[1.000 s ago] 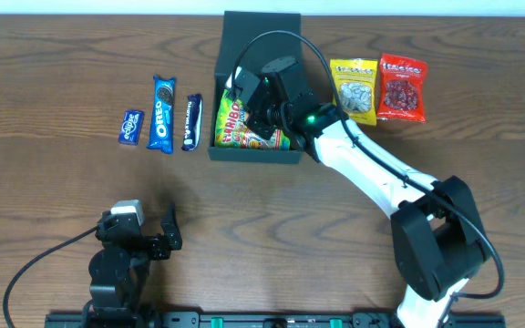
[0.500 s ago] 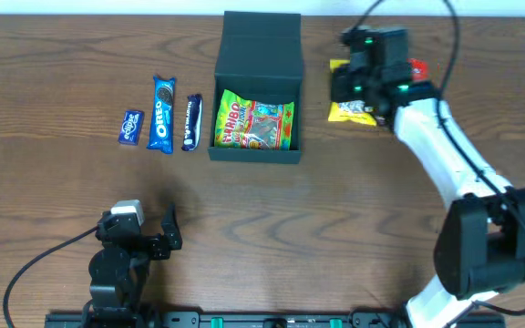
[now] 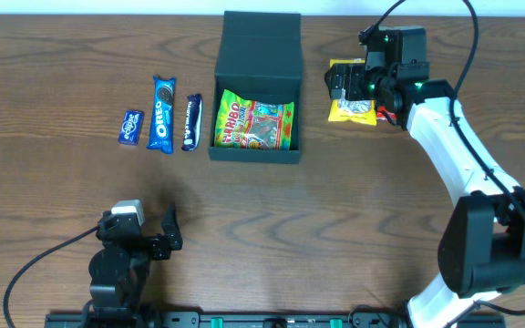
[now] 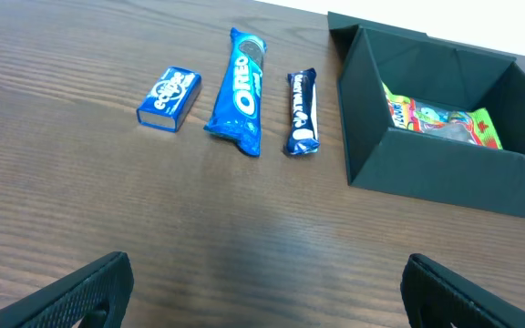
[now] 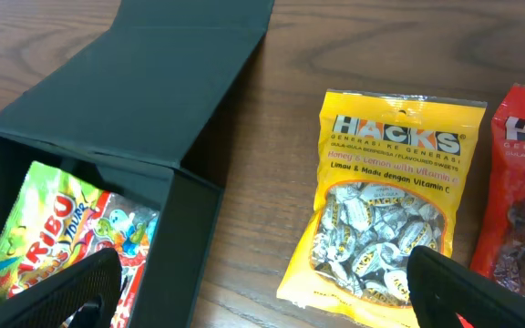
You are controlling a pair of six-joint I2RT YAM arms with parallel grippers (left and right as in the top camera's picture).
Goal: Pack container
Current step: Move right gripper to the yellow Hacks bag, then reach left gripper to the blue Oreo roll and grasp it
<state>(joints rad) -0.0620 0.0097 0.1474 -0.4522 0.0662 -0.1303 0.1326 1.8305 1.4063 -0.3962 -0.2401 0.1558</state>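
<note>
Both long sides of the Oreo pack have bare wood, so the robot's left gripper will next move outward over the middle of the Oreo pack [image 3: 161, 115] [image 4: 240, 93] and down with its fingers on either side of it.
The dark green container [image 3: 255, 153] stands open at the table's middle back, its flap lid [image 3: 261, 41] folded away behind it. A Haribo bag [image 3: 255, 125] lies flat inside. My right gripper [image 3: 352, 84] hovers open above a yellow Hacks bag [image 3: 354, 111] just right of the container. In the right wrist view its fingers [image 5: 477, 296] straddle the gap between the container wall [image 5: 190, 246] and the yellow Hacks bag [image 5: 386, 200], holding nothing. My left gripper [image 3: 167, 232] rests open near the front left, with only bare wood between its fingers [image 4: 98, 287].
A red Hacks bag [image 5: 522, 191] lies right of the yellow one, partly under the right arm. Left of the container sit a dark blue bar [image 3: 191, 122], an Oreo pack [image 3: 162, 114] and a small blue packet [image 3: 131, 127].
The right gripper left the container, where the Haribo bag now lies uncovered, swung right over the yellow Hacks bag, and now stands open. The left arm has not moved.
</note>
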